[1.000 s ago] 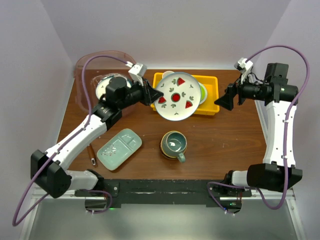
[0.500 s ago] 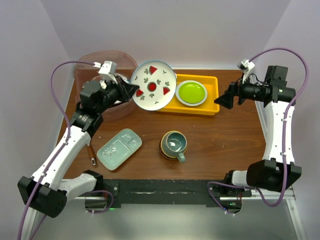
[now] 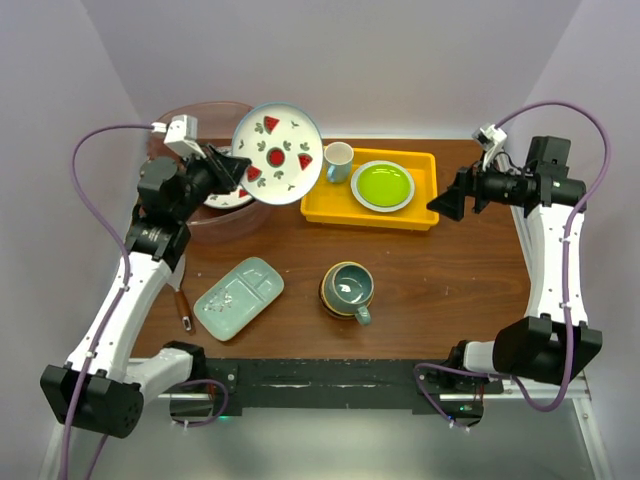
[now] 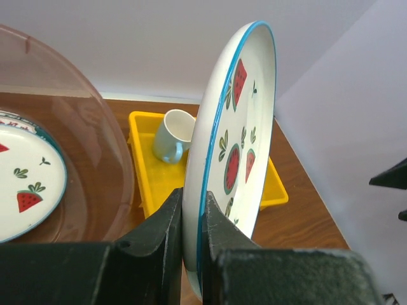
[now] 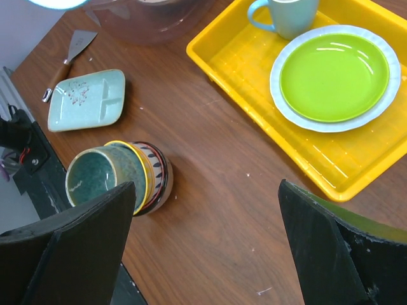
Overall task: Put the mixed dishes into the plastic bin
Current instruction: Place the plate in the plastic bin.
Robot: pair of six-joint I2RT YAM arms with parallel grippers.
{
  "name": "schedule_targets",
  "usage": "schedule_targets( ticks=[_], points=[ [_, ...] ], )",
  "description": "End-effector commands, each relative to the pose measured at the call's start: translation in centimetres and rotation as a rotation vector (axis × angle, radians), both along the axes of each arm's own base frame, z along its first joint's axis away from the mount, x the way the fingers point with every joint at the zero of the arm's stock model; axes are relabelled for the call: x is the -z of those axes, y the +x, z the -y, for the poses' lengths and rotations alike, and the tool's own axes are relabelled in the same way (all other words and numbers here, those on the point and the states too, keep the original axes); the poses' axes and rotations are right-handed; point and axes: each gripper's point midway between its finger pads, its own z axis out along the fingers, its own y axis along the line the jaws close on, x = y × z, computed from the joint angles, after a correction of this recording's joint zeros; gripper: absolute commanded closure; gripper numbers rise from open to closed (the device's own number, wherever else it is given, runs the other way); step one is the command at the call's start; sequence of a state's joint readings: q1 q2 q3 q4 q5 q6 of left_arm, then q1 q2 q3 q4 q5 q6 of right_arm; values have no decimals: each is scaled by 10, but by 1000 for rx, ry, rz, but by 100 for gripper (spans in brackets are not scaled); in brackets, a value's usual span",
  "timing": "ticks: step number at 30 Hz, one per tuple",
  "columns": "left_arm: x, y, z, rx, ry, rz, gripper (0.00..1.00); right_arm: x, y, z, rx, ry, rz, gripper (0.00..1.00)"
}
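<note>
My left gripper goes down and to the left in the top view next and releases its plate onto the red-marked plate inside the bin, since both match.
A white plate with red watermelon marks and a blue rim (image 3: 280,152) (image 4: 236,140) stands on edge in the air by the right rim of the plastic bin (image 3: 222,224) (image 4: 95,146). My left gripper (image 3: 238,170) (image 4: 191,219) is shut on its lower edge. A second red-marked plate (image 3: 228,197) (image 4: 25,181) lies inside the bin. On the table lie a pale green divided tray (image 3: 238,297) (image 5: 86,100) and a teal mug (image 3: 347,287) (image 5: 98,175) nested in a patterned bowl (image 5: 156,176). My right gripper (image 3: 448,204) (image 5: 206,244) hangs open and empty right of the yellow tray.
A yellow tray (image 3: 420,215) (image 5: 254,82) at the back holds a lime-green plate (image 3: 382,185) (image 5: 334,76) and a small white cup (image 3: 338,160) (image 4: 173,135). A spatula (image 3: 182,305) (image 5: 67,63) lies left of the pale green tray.
My left arm has carried the watermelon plate up and leftward, from over the yellow tray to the bin's right rim. The right arm has hardly moved.
</note>
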State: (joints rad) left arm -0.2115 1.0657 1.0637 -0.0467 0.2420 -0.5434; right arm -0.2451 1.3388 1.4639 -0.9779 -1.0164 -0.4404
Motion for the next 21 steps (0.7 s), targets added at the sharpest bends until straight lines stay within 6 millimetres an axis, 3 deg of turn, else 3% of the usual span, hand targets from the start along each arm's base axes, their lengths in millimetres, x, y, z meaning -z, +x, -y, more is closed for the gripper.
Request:
schedule_targets(
  ticks=[1,11,21],
  points=[
    [-74,2,-18,-32,-150,218,100,-14,-4,-2,-2,8,58,2],
    [-52,34,-60,-142,-279,133,100,-8,-4,-1,1,4,50,2],
    [-4,81,-107,-292,-381,-4,100,-4,-3,0,3,-1,46,2]
  ],
)
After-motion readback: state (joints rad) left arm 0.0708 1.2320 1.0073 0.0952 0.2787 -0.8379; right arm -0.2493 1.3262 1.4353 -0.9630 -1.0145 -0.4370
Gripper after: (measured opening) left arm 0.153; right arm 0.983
